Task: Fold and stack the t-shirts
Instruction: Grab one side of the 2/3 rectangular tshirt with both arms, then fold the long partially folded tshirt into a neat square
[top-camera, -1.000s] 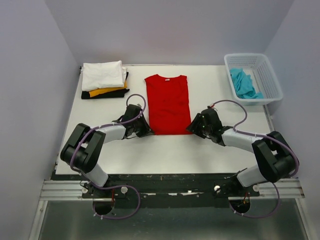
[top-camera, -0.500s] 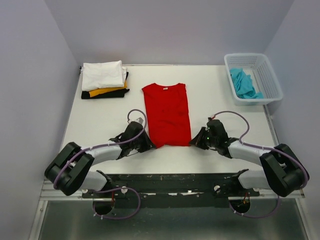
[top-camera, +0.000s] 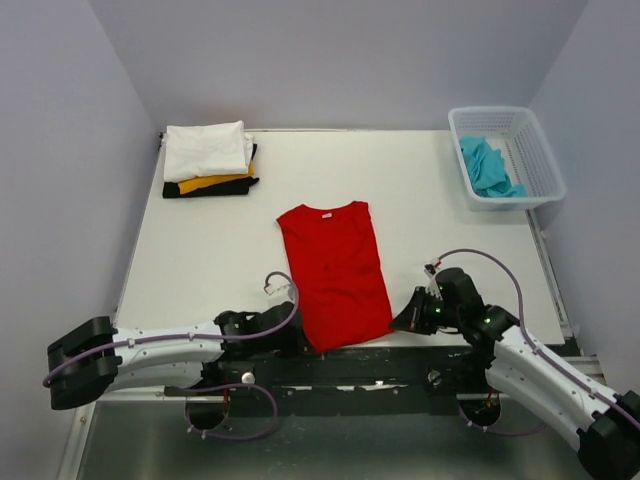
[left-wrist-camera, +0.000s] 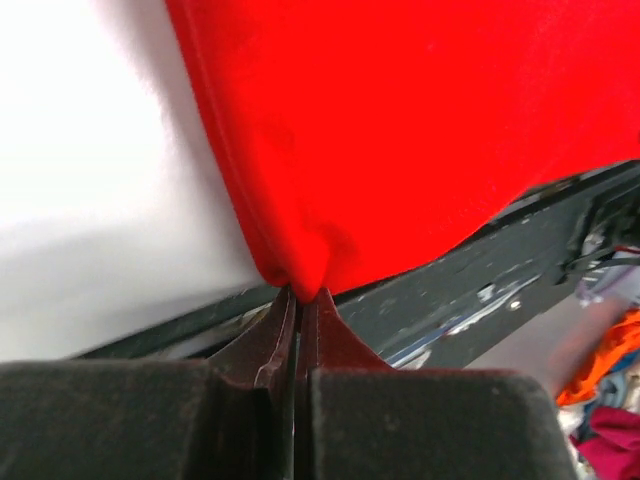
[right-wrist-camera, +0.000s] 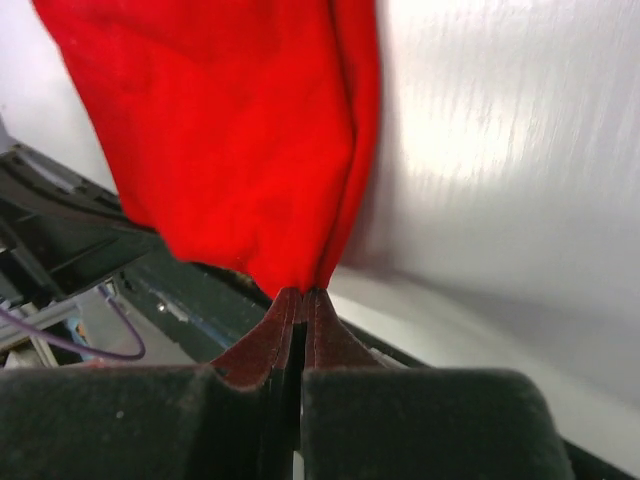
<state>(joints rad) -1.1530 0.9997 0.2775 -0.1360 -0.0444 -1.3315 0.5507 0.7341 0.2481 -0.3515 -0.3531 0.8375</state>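
My right gripper will next lift the t-shirt's bottom hem outward over the red t-shirt (top-camera: 335, 270), then lower it at the t-shirt's collar end, because the t-shirt's body is lying unfolded lengthwise.
A red t-shirt (top-camera: 335, 270) lies lengthwise on the white table (top-camera: 200, 250), sleeves folded in, collar toward the back, its bottom hem at the table's near edge. My left gripper (top-camera: 297, 338) is shut on the hem's left corner (left-wrist-camera: 297, 280). My right gripper (top-camera: 400, 322) is shut on the hem's right corner (right-wrist-camera: 300, 282). A stack of folded t-shirts (top-camera: 208, 158), white over yellow-orange and black, sits at the back left. A turquoise t-shirt (top-camera: 487, 166) lies crumpled in the basket.
A white plastic lattice basket (top-camera: 541, 150) stands at the back right of the table. The black front rail (top-camera: 330, 365) runs just below the table's near edge, right under the held hem. Grey walls enclose the table on three sides.
Both arms have pulled back toward the near edge, dragging the red t-shirt toward me. The right gripper stayed shut on the hem's right corner during this time.
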